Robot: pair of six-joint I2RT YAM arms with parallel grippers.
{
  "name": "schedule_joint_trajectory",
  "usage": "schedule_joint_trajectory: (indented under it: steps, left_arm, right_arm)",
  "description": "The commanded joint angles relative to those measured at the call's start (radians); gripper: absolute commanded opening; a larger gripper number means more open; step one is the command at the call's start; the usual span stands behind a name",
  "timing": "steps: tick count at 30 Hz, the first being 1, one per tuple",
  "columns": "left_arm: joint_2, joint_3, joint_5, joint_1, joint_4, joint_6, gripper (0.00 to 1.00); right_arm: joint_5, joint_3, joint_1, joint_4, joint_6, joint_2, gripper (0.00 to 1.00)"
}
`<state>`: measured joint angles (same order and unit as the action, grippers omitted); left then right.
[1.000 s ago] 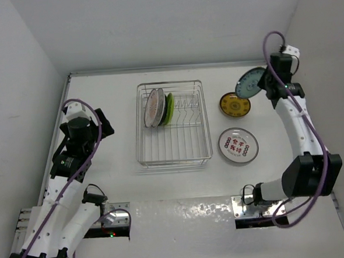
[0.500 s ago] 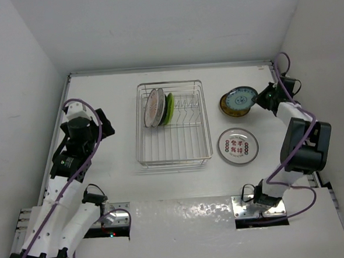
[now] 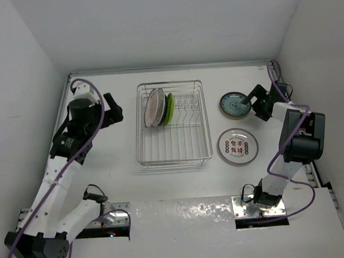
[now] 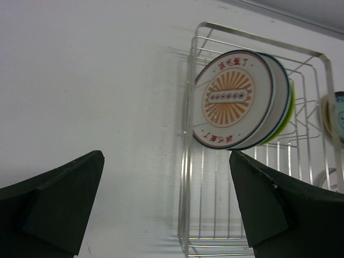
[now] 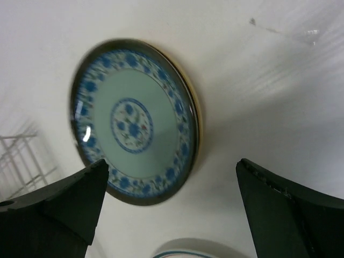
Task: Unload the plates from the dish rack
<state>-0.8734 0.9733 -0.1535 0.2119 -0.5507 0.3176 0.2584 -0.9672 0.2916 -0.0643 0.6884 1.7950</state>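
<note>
The robot's left hand will swing to the right in the top view next, then go down to the upper rim of the orange sunburst plate, the first in its row.
The dish rack (image 3: 174, 146) stands mid-table with three plates upright in its left end: two pale patterned plates (image 3: 154, 107) and a lime green plate (image 3: 170, 107). In the left wrist view the front plate (image 4: 231, 99) shows an orange sunburst, and the rack's wires (image 4: 193, 177) lie ahead. My left gripper (image 3: 117, 113) hangs open to the left of the rack. The blue-centred plate (image 3: 235, 103) lies flat on a yellow-gold plate whose rim (image 5: 196, 126) peeks out. My right gripper (image 3: 251, 102) stands open just right of it, holding nothing.
A white plate with red marks (image 3: 238, 146) lies on the table in front of the blue one; its rim (image 5: 185, 252) shows at the bottom of the right wrist view. White walls close in at the back and on both sides.
My right gripper has brought the blue plate down onto the yellow-gold one and opened, letting it go. My left arm has swung up and right toward the rack.
</note>
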Motion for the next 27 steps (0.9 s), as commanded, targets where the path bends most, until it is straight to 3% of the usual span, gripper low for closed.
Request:
schedule_joint_trajectory:
  steps: [1, 4, 9, 11, 13, 19, 22, 27]
  left_arm:
    - [-0.074, 0.097, 0.043, 0.056, 0.037, 0.052, 1.00]
    - [-0.197, 0.151, -0.012, 0.148, 0.055, 0.093, 1.00]
    - [-0.372, 0.255, -0.082, 0.282, 0.090, 0.139, 0.91]
    - [-0.452, 0.278, -0.086, 0.299, 0.109, 0.158, 0.76]
    - [-0.522, 0.315, -0.083, 0.308, 0.116, 0.164, 0.69]
    - [-0.668, 0.381, -0.090, 0.323, 0.118, 0.156, 0.58]
    - [-0.708, 0.377, -0.098, 0.325, 0.136, 0.163, 0.49]
    - [-0.772, 0.370, -0.093, 0.323, 0.161, 0.164, 0.45]
  right_arm:
    - [-0.221, -0.065, -0.066, 0.165, -0.038, -0.078, 0.99]
    - [-0.403, -0.146, -0.138, 0.363, -0.099, -0.135, 0.99]
    - [-0.429, -0.064, -0.247, 0.419, -0.118, -0.327, 0.99]
    - [-0.450, 0.016, -0.282, 0.416, -0.121, -0.446, 0.99]
    - [-0.438, 0.092, -0.341, 0.408, -0.122, -0.564, 0.99]
    - [-0.403, 0.229, -0.419, 0.425, -0.133, -0.776, 0.99]
    - [-0.374, 0.258, -0.425, 0.437, -0.142, -0.827, 0.99]
    - [-0.344, 0.280, -0.430, 0.449, -0.148, -0.875, 0.99]
